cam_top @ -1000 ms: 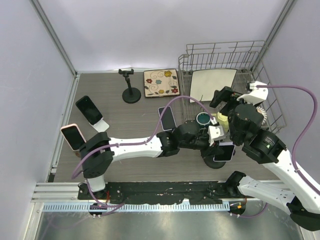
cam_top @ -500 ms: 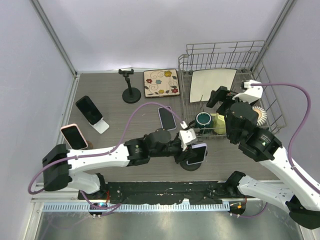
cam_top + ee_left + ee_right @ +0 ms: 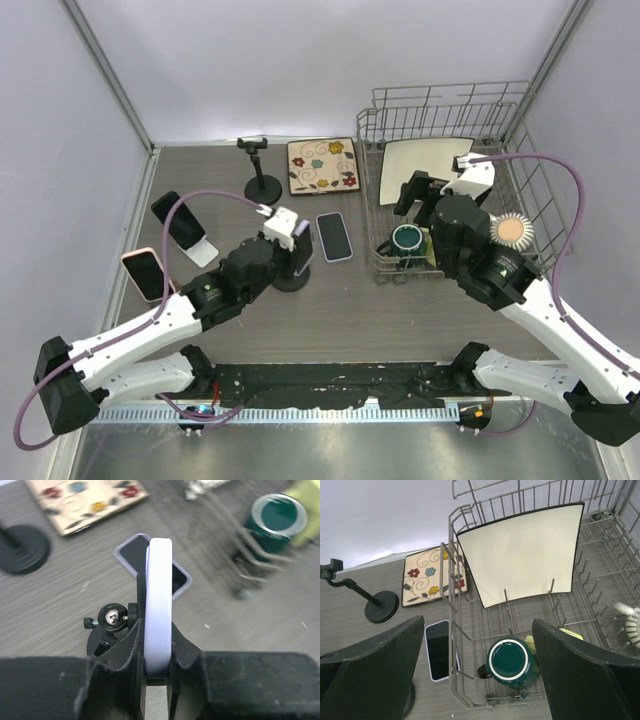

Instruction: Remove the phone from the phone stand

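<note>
Next, my left gripper will swing outward toward the empty black stand, turning, then release the lavender-white phone [image 3: 159,580], because it still sits in its own stand.
My left gripper [image 3: 293,248] is shut on a lavender-white phone [image 3: 159,580], seen edge-on between the two fingers in the left wrist view. The phone still sits in its black phone stand [image 3: 111,618], whose ball joint and round base show just left of it; the base is carried along with the phone [image 3: 290,281]. My right gripper [image 3: 480,672] is open and empty, hovering over the wire dish rack [image 3: 451,630] above a teal mug [image 3: 512,662].
A second phone [image 3: 335,236] lies flat beside the rack. An empty black stand [image 3: 262,182] and a flowered tile [image 3: 322,165] stand at the back. Two more phones [image 3: 178,222] [image 3: 145,272] lean on stands at the left. A white plate [image 3: 425,160] stands in the rack.
My left gripper has swept leftward from the front right to the left middle of the table, phone and stand moving with it. My right arm has shifted a little to the left over the rack.
</note>
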Robot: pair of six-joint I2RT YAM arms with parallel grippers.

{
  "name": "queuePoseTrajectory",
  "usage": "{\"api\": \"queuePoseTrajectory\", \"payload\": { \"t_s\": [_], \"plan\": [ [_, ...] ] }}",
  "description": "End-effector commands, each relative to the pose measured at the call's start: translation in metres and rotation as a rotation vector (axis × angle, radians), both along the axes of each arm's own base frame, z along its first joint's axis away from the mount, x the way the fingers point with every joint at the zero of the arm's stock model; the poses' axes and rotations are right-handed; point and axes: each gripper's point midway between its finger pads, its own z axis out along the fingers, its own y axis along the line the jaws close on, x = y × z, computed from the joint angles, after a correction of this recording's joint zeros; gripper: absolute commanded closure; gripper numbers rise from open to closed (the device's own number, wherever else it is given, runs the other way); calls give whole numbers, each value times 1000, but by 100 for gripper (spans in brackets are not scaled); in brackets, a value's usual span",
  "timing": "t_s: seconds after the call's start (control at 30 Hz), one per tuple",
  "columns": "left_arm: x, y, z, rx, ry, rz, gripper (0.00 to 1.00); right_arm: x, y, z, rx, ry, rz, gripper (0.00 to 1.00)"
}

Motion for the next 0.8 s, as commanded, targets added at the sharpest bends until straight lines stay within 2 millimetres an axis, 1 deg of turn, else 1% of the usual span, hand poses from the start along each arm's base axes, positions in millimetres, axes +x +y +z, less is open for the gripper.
{"api": "queuePoseTrajectory", "payload": {
  "t_s": [0.0, 0.03, 0.07, 0.1, 0.13, 0.17, 0.2, 0.23, 0.33, 0.47, 0.57, 0.63, 0.67, 0.73, 0.77],
  "plan": [
    [46, 37, 66, -305, -112, 320, 100, 4, 7, 21, 65, -52, 17, 6],
    [52, 40, 70, -345, -110, 355, 100, 4, 8, 20, 66, -50, 22, 6],
    [61, 43, 65, -352, -95, 399, 100, 5, 10, 18, 62, -44, 31, 6],
    [67, 46, 71, -409, -83, 458, 100, 5, 12, 17, 59, -41, 39, 6],
    [72, 48, 73, -425, -76, 489, 100, 5, 13, 17, 57, -39, 43, 6],
    [78, 48, 68, -431, -63, 531, 100, 6, 15, 16, 54, -36, 53, 6],
    [83, 53, 75, -456, -72, 580, 100, 6, 16, 15, 51, -33, 54, 6],
    [86, 53, 76, -485, -61, 610, 100, 6, 16, 14, 47, -33, 58, 6],
    [95, 59, 68, -484, -53, 702, 100, 5, 15, 12, 35, -31, 61, 6],
    [99, 57, 61, -438, -54, 712, 100, 3, 14, 11, 22, -31, 66, 6],
    [98, 50, 57, -408, -45, 666, 100, 4, 16, 9, 11, -26, 76, 6],
    [96, 47, 54, -383, -43, 634, 94, 4, 18, 8, 5, -24, 90, 6],
    [95, 43, 53, -359, -40, 604, 84, 5, 20, 6, 1, -21, 97, 6],
    [91, 42, 50, -329, -28, 578, 75, 5, 22, 6, 3, -22, 103, 6],
    [90, 40, 48, -322, -19, 563, 65, 6, 23, 5, 3, -21, 104, 6]
  ]
}}
